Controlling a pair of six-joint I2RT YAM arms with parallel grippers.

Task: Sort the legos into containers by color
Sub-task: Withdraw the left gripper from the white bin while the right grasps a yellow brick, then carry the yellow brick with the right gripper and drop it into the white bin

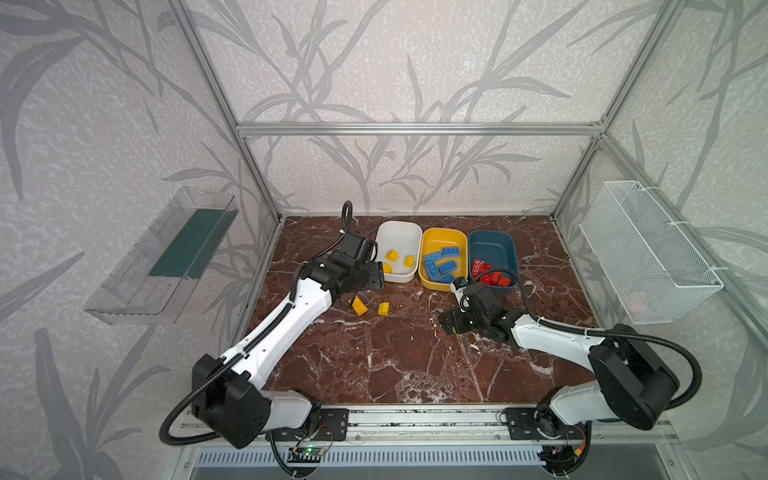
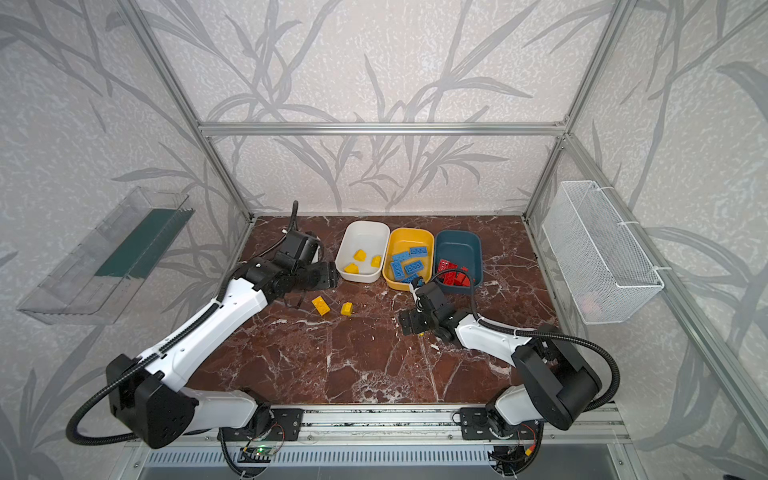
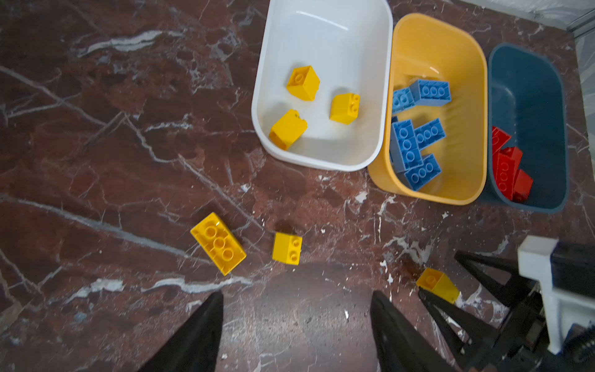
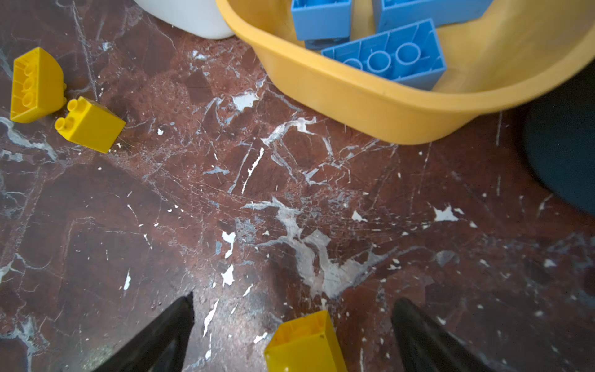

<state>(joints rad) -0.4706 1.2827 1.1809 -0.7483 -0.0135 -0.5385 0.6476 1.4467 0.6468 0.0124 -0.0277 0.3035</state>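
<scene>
The lego is between my open fingers, so my right gripper should next move down toward the tabletop and close on the sides of the yellow lego [image 1: 455, 329] [image 4: 306, 347].
Three containers stand in a row at the back: a white tub [image 1: 398, 232] holding three yellow legos [image 3: 302, 83], a yellow tub [image 1: 444, 237] with several blue legos [image 3: 409, 151], and a teal tub [image 1: 494, 243] with red legos [image 3: 507, 169]. Two yellow legos lie loose on the table, a long one [image 1: 359, 305] and a short one [image 1: 384, 308]. My left gripper [image 3: 297, 294] hangs open and empty above the table near them. My right gripper [image 4: 294, 298] is open low over the table, with another yellow lego [image 4: 306, 343] lying between its jaws, untouched.
The table is dark red marble [image 1: 395, 357]. A white wire mesh basket [image 1: 648, 253] hangs on the right wall and a clear plastic tray [image 1: 166, 257] on the left wall. The right arm [image 1: 552, 336] lies in front of the yellow and teal tubs.
</scene>
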